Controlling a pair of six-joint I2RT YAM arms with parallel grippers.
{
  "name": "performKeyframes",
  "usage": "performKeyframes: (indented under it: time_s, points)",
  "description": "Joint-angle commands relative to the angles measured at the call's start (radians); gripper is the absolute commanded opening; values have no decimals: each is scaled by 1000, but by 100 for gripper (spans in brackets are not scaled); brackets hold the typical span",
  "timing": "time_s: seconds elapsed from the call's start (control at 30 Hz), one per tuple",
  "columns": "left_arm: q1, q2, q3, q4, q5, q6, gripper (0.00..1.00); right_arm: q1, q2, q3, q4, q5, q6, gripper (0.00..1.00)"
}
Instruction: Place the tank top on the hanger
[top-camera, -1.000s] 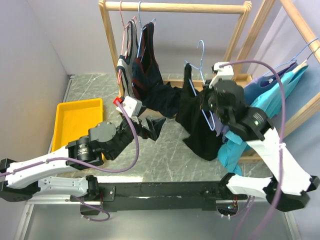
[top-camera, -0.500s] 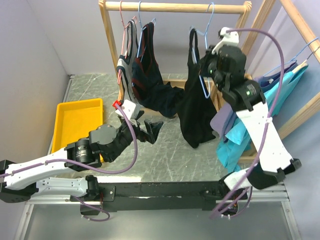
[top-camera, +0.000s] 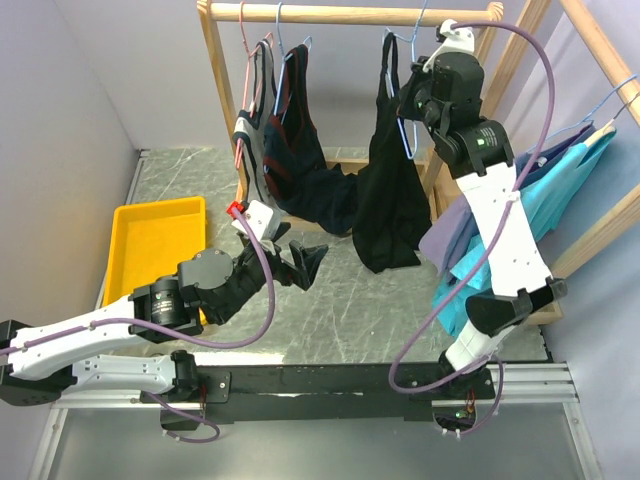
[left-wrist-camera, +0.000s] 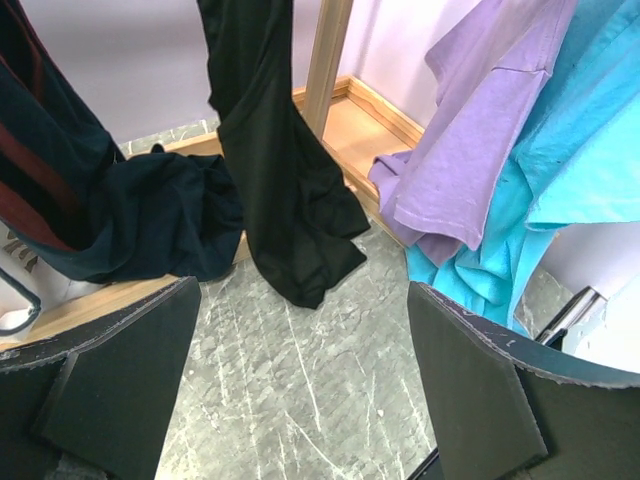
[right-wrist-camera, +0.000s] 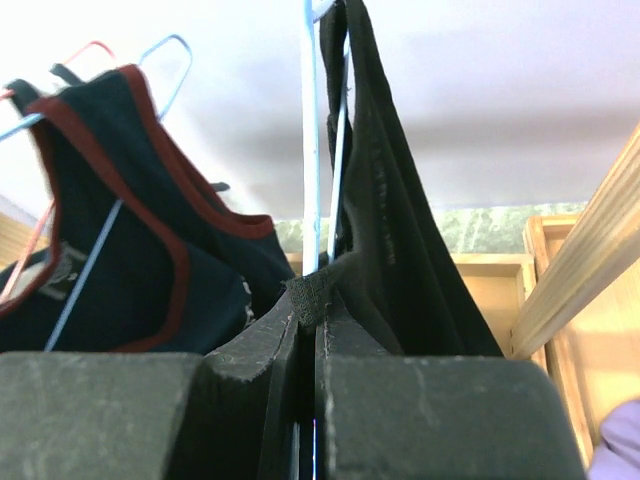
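Note:
The hanger needs to get onto the bar, so my right gripper should first go down slightly beneath the wooden bar, then open off the fold of the tank top's strap.
The black tank top hangs on the light-blue wire hanger, its hem just above the table. My right gripper is raised high by the wooden rail and shut on the hanger wire, with a bit of black strap pinched in too. In the right wrist view the hanger rises out of my closed gripper with the tank top beside it. The hanger's hook reaches the rail; I cannot tell whether it rests on it. My left gripper is open and empty well above the table. The left wrist view shows this gripper facing the tank top.
The wooden rack also carries a red-trimmed dark top and a grey-black top at its left. The dark navy cloth at the rack's foot is the lower part of the red-trimmed top. Purple and turquoise shirts hang on the right. A yellow tray sits left.
My right arm has lifted the hanger and tank top from mid-height up and back to the rail. The tank top now hangs straight. The left arm has barely moved.

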Motion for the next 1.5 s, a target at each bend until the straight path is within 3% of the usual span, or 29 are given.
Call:
performKeyframes:
  time_s: [0.0, 0.3, 0.53, 0.73, 0.77, 0.93, 1.03, 1.07, 1.27, 1.47]
  points:
    - [1, -14, -3, 37, 23, -29, 91, -29, 8, 29, 44, -34, 3, 0]
    - [3, -30, -43, 39, 28, -56, 91, -47, -32, -113, 95, -56, 26, 0]
    - [1, -28, -49, 39, 32, -58, 91, -56, 7, -34, 46, -50, 24, 0]
    - [1, -34, -61, 44, 32, -62, 92, -56, -65, -142, 64, -59, 50, 1]
    - [3, -36, -61, 44, 32, -61, 92, -55, -84, -152, 62, -68, 56, 9]
    - [3, -42, -70, 53, 37, -62, 93, -56, -151, -222, 62, -108, 70, 21]
    - [3, -42, -77, 56, 37, -65, 94, -55, -197, -261, 70, -141, 79, 42]
    - [4, -42, -78, 56, 37, -65, 94, -55, -219, -268, 70, -154, 82, 45]
    - [6, -54, -84, 56, 19, -72, 95, -40, -326, -322, 53, -211, 115, 55]
    - [7, -82, -95, 48, -17, -84, 95, 72, -563, -576, 107, -144, 153, 59]
